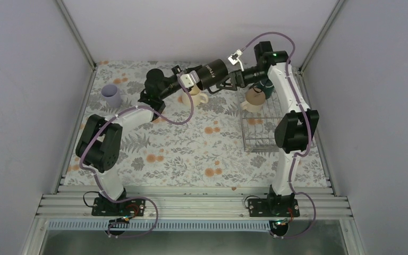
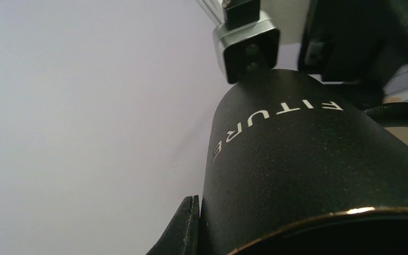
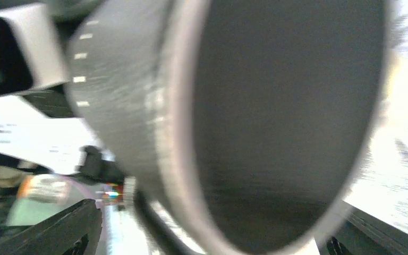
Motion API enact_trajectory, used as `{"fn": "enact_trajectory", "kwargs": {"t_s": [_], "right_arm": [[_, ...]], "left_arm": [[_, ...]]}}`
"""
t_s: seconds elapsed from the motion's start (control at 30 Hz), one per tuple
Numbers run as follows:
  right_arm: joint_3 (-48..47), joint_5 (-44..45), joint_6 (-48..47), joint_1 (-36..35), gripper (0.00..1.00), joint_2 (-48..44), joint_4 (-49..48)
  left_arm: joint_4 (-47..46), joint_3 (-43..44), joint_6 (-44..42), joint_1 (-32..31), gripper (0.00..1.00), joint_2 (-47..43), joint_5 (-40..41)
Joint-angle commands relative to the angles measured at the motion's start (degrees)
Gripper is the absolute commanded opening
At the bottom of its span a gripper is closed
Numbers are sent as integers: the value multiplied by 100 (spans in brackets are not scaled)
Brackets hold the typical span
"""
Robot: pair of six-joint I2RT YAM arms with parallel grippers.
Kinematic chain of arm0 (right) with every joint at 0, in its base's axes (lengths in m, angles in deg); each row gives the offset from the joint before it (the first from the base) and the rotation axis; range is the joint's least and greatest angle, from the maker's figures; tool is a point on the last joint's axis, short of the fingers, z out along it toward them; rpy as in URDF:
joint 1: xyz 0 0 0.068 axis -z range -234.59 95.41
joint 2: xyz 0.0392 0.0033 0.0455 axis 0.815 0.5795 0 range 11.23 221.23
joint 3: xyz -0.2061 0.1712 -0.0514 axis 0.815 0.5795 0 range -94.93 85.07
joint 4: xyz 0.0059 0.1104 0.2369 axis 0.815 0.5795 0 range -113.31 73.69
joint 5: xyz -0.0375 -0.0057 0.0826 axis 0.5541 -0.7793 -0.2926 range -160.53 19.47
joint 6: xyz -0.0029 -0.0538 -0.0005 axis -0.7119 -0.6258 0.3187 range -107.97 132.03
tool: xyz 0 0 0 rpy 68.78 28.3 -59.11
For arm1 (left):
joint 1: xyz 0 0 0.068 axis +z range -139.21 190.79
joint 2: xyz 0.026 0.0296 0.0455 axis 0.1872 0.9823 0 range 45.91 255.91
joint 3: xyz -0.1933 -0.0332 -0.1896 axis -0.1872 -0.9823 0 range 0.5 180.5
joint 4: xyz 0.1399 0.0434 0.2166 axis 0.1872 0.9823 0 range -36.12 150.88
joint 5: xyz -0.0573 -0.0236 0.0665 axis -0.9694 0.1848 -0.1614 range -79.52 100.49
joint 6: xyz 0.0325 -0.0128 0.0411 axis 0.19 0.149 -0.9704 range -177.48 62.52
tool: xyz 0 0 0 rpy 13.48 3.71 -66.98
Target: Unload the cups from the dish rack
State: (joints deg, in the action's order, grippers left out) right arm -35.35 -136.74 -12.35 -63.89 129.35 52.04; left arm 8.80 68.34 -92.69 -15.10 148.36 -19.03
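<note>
My left gripper holds the black mug tilted. It should next swing down and to the left in the top view to bare cloth by the lavender cup (image 1: 111, 95), tilt the mug upright, lower it and let go.
The tall black mug (image 1: 214, 72) hangs on its side in the air at the back centre. My left gripper (image 1: 190, 81) is shut on its rim; one finger (image 2: 183, 231) presses the lettered black wall (image 2: 297, 170). My right gripper (image 1: 236, 79) is open at the mug's base (image 3: 276, 117), one finger on each side and apart from it. One cream mug (image 1: 194, 96) stands on the table below my left gripper. The lavender cup (image 1: 111, 95) stands at the back left. Another cream mug (image 1: 254, 98) and the dark green mug (image 1: 268, 88) sit in the far end of the wire dish rack (image 1: 260, 135).
The floral cloth (image 1: 191, 154) covers the table between grey side walls. The right arm's forearm (image 1: 295, 127) lies over the rack's right edge. The right wrist view is motion-blurred.
</note>
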Motion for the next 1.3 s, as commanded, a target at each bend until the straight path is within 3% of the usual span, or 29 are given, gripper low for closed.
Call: {"fn": "enact_trajectory", "kwargs": {"t_s": [0.0, 0.4, 0.6, 0.77, 0.9, 1.07, 1.17, 1.27], "right_arm": [[-306, 2268, -573, 222, 100, -298, -483], [379, 4834, -1117, 619, 100, -773, -973], [615, 5723, -1720, 610, 100, -870, -871], [1021, 6526, -1988, 596, 100, -1153, -1164], [1062, 6647, -2071, 600, 100, -1260, -1134], [1362, 6984, -2097, 597, 100, -1497, -1546], [1614, 6997, -2072, 595, 100, -1525, -1704], [1667, 7052, -1898, 591, 100, -1342, -1709]], "left_arm": [[91, 229, -258, 20, 2, -601, -49], [1872, 733, -710, 1087, 2, -1236, -161], [4431, 1733, -1927, 1838, 2, -1065, -529], [6819, 3136, -3719, 2387, 2, -358, -106], [8484, 4377, -4881, 2654, 2, 393, 570], [10805, 6303, -5693, 2710, 2, 1718, 1218], [11721, 7198, -5756, 2693, 2, 2413, 1408], [12083, 7498, -5812, 2570, 2, 2940, 2122]]}}
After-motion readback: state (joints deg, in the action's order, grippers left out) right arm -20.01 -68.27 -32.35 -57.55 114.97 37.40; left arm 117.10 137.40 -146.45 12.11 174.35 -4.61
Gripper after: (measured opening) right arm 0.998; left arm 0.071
